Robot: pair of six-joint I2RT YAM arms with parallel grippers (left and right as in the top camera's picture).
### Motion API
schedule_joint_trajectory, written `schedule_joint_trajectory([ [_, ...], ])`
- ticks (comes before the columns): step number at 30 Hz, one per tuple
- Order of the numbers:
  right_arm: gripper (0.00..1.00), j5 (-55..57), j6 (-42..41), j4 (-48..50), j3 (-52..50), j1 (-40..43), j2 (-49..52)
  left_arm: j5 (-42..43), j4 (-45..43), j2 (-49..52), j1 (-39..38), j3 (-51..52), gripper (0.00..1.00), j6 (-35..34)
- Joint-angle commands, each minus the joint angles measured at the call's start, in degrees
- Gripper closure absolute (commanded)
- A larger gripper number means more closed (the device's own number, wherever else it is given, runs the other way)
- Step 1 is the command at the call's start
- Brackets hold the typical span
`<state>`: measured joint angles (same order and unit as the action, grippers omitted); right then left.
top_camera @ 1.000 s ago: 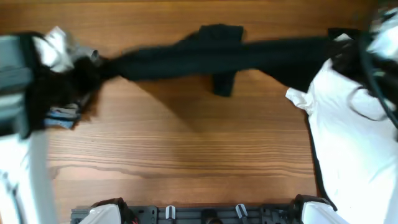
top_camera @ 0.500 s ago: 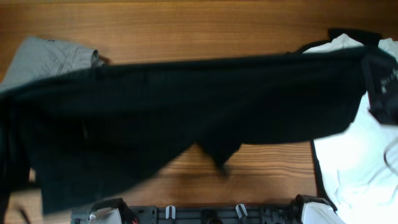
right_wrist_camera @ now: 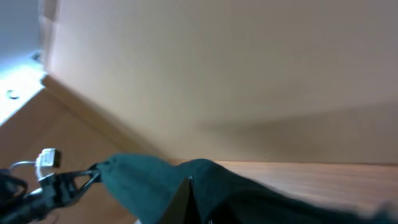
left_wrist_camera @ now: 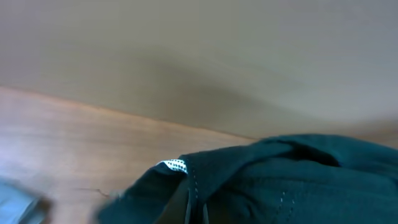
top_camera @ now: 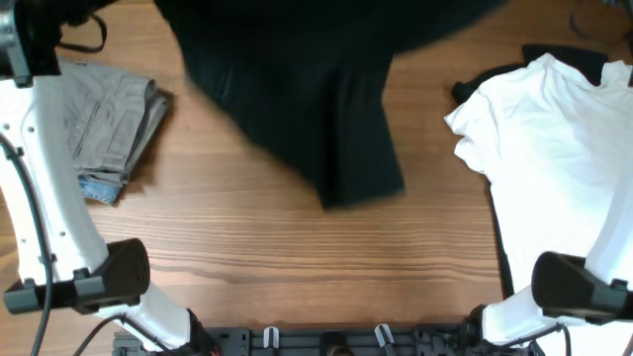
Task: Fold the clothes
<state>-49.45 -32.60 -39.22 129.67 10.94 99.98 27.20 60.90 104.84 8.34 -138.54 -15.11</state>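
My right gripper brings the raised dark green fabric down and back onto the bare wood beside the white T-shirt (top_camera: 554, 168) next, then releases it.
The dark green T-shirt (top_camera: 326, 109) hangs blurred in the air over the far middle of the table, its lower edge reaching toward the centre. In the left wrist view my left gripper (left_wrist_camera: 198, 213) is buried in bunched dark green fabric (left_wrist_camera: 280, 180), shut on it. In the right wrist view my right gripper (right_wrist_camera: 181, 202) is likewise wrapped in the dark green fabric (right_wrist_camera: 149, 180). Neither gripper's jaws show in the overhead view. The white T-shirt (top_camera: 554, 168) lies spread at the right. The grey trousers (top_camera: 104, 119) lie folded at the left.
Another dark garment (top_camera: 566, 54) lies under the white T-shirt at the far right. The left arm (top_camera: 49, 178) rises along the left edge. The arm bases (top_camera: 129, 277) and a mount rail sit at the front edge of the wooden table (top_camera: 297, 257).
The dark green T-shirt was stretched wide across the table, swept forward over the front half, and now swings back to the far side. The grey trousers and white T-shirt are uncovered again.
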Motion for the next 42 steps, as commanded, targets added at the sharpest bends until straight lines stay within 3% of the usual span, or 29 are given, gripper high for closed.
schedule_joint_trajectory([
  [1,0.96,-7.2,-2.7,0.5,1.6,3.1,-4.7,1.9,-1.9,-8.7,0.0,-7.0,0.96,0.4],
  [5,0.96,-2.7,3.1,-12.7,1.6,2.5,-5.1,-5.7,10.4,-8.9,-1.1,-7.0,0.96,3.5],
  [9,0.96,14.3,10.8,-31.6,1.5,-0.8,-2.6,-13.1,24.7,-4.0,-3.1,-5.9,0.94,5.9],
  [13,0.96,25.1,17.4,-43.2,-0.4,-7.1,2.5,-14.3,35.5,3.5,-4.5,-1.3,0.92,6.0],
  [18,0.96,27.9,23.7,-46.7,-8.3,-14.9,9.6,-14.1,35.1,8.3,-6.5,14.1,0.96,5.9],
  [24,0.96,30.4,25.2,-47.5,-17.5,-18.9,14.1,-14.1,34.0,8.1,-7.0,27.7,0.96,5.9],
  [32,0.95,37.2,23.2,-46.7,-31.1,-19.2,14.3,-16.5,31.1,-0.3,-7.0,47.1,0.96,3.6],
  [35,0.85,39.3,21.5,-45.6,-35.4,-19.2,14.3,-19.6,29.6,-6.0,-6.7,53.8,0.95,0.3],
  [36,0.70,39.7,21.4,-44.8,-36.9,-19.2,14.3,-19.9,29.0,-8.2,-6.6,55.9,0.95,-0.5],
  [37,0.54,41.1,20.8,-43.8,-39.0,-19.1,14.3,-19.8,28.0,-12.3,-6.5,59.3,0.92,-1.0],
  [42,0.52,46.8,20.6,-43.7,-37.7,-18.4,13.5,-20.7,27.8,-19.9,-6.5,62.7,0.55,-4.8],
])
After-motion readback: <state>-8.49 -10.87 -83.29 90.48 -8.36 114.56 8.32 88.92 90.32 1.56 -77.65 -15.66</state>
